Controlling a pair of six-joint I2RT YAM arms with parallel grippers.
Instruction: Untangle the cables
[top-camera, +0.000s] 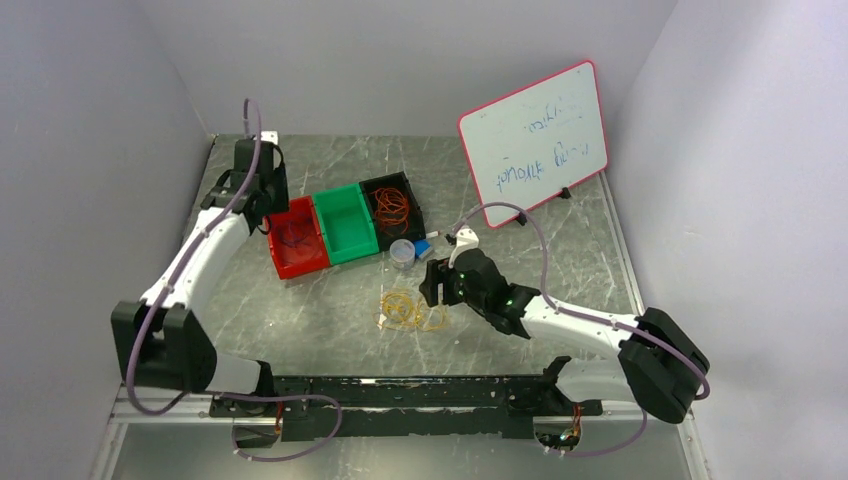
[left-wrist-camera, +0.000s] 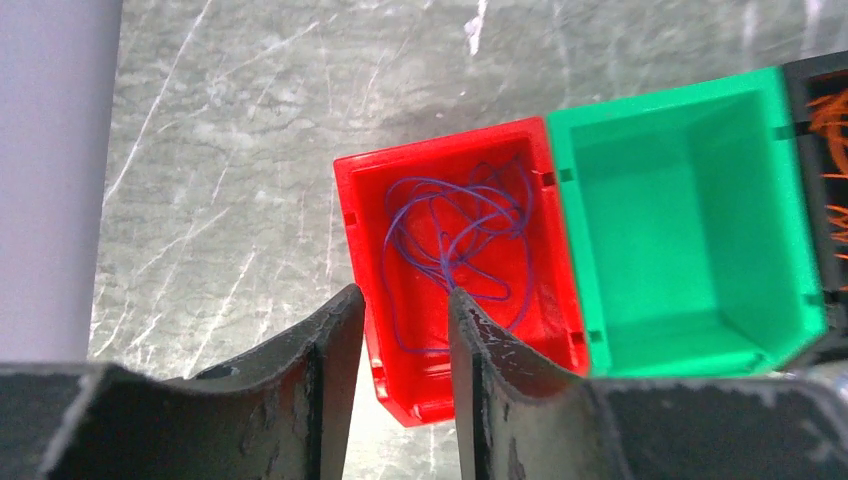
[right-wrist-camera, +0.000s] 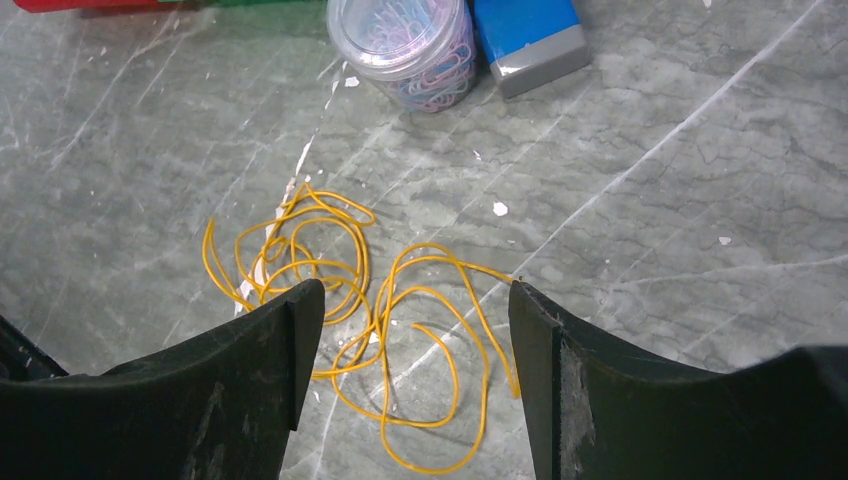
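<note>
The right gripper shifts to the right in its wrist view next and goes down onto the yellow cable's outer end (right-wrist-camera: 515, 388), since that end juts free below it.
A yellow cable (top-camera: 410, 312) lies in loose loops on the table in front of the bins. My right gripper (top-camera: 432, 285) hovers just right of it, open and empty. In the right wrist view the yellow loops (right-wrist-camera: 385, 304) lie on the table between and beyond the spread fingers of the gripper (right-wrist-camera: 415, 292). A thin purple cable (left-wrist-camera: 447, 255) lies coiled in the red bin (left-wrist-camera: 440, 145). My left gripper (left-wrist-camera: 405, 298) hangs above that bin's far left corner, its fingers a little apart with nothing between them. An orange cable (top-camera: 392, 205) fills the black bin (top-camera: 412, 188).
An empty green bin (top-camera: 336, 201) stands between the red bin (top-camera: 300, 265) and the black one. A clear jar of paper clips (top-camera: 402, 252) and a blue eraser (top-camera: 424, 247) lie in front of the black bin. A whiteboard (top-camera: 535, 140) leans at the back right. Walls close in on the left, right and back.
</note>
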